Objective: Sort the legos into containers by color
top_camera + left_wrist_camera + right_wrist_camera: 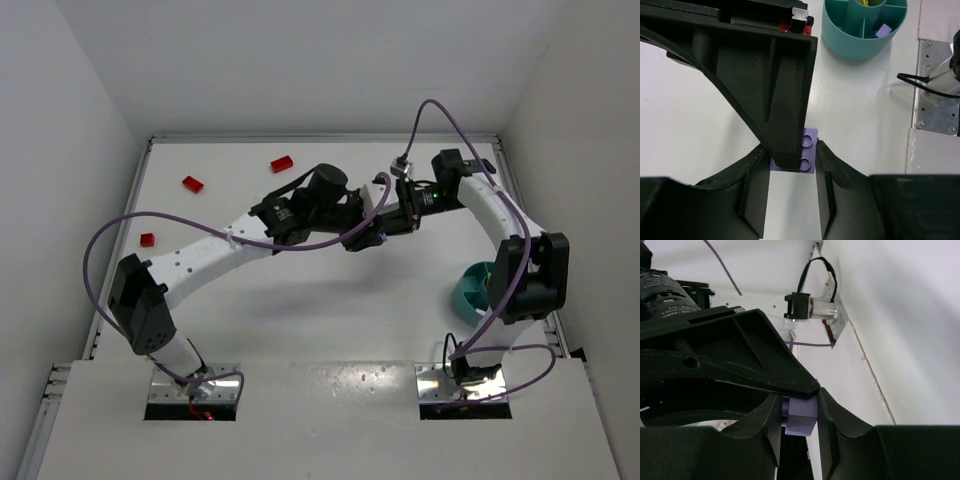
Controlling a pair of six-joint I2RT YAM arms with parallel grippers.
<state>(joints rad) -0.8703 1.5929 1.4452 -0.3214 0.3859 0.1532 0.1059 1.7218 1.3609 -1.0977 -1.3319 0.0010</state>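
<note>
The right gripper swings back and to the right in the top view next. It then releases over the purple lego's section (pixel 476 310), since the section lies lower on that side.
A small purple lego (pixel 809 150) hangs above the table between both grippers. My left gripper (pixel 792 156) is shut on its sides. One finger of the right gripper (pixel 775 90) lies across its studded top. In the right wrist view the same lego (pixel 802 415) sits pinched between the fingers of my right gripper (pixel 799 402), which is shut on it. From above, the two grippers meet at mid table, left gripper (pixel 362 228) against right gripper (pixel 388 224), and the brick is hidden. The teal container (pixel 860 42) holds a purple brick (pixel 883 31) in one compartment.
Three red legos lie at the back left of the table (pixel 193 184) (pixel 282 163) (pixel 147 239). The teal container (pixel 468 292) stands at the right, partly behind the right arm. White walls close in the table on three sides.
</note>
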